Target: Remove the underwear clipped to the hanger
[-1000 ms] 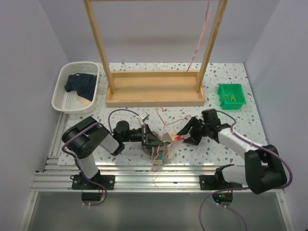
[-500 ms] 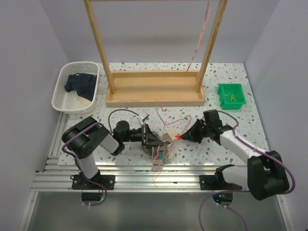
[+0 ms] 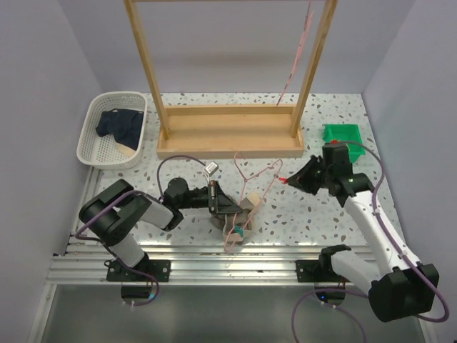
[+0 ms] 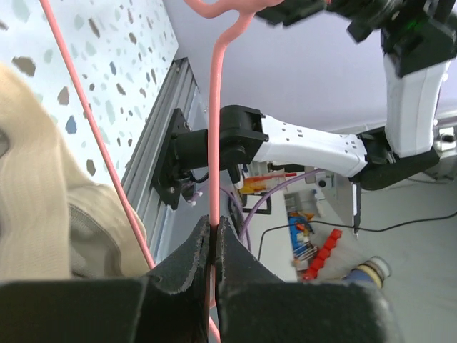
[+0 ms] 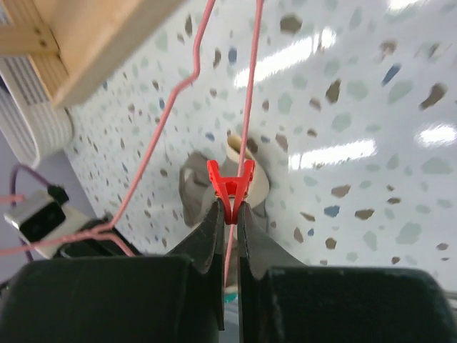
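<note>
The right gripper swings outward over the green bin next and opens there, since the red clip (image 5: 230, 186) shows apart from the pink wire.
A grey pair of underwear (image 3: 245, 213) with a beige waistband lies crumpled on the table between the arms, under a pink wire hanger (image 3: 258, 187). My left gripper (image 3: 220, 205) is shut on the hanger wire (image 4: 216, 107) beside the beige cloth (image 4: 39, 214). My right gripper (image 3: 291, 179) is shut on a red clip (image 5: 230, 186), raised to the right of the underwear (image 5: 250, 171). The pink wire (image 5: 250, 93) runs just behind the clip. I cannot tell whether the clip still bites it. A navy pair (image 3: 120, 124) lies in the white basket (image 3: 93, 146).
A wooden rack (image 3: 228, 136) stands behind the work spot, with another pink hanger (image 3: 296, 64) dangling from its top bar. A green bin (image 3: 341, 133) sits at the right, partly behind my right arm. A small teal clip (image 3: 240, 232) lies by the cloth's near edge.
My right gripper closed on the red clip and drew back up and to the right with it. The hanger's right side shifted that way. The left gripper rose slightly.
</note>
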Robot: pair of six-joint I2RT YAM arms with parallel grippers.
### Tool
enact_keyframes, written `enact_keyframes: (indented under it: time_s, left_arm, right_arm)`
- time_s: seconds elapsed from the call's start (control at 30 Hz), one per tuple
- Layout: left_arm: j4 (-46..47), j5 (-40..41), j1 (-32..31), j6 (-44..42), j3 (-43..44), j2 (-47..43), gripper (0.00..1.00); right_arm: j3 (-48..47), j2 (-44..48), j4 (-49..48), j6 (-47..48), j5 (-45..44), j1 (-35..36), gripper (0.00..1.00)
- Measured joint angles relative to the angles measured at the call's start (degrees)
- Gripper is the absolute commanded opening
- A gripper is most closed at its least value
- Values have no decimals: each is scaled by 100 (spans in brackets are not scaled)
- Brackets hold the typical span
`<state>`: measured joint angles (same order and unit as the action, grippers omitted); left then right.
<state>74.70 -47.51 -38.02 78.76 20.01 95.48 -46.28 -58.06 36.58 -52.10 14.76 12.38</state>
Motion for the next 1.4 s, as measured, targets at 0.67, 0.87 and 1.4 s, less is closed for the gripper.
enact_keyframes:
  time_s: [0.67, 0.87, 1.4]
  left_arm:
    - [-2103, 15, 201, -1394, 894, -356, 0]
    - [-2236, 15, 201, -1392, 946, -330, 0]
    - [-2341, 26, 201, -1381, 1130, -243, 0]
  right_arm:
    - [-2500, -2260, 466, 1119, -802, -2203, 0]
    - [-2872, -2872, 31, 1029, -1987, -2621, 0]
    - [-2892, -4210, -1836, 719, -2256, -3067, 50]
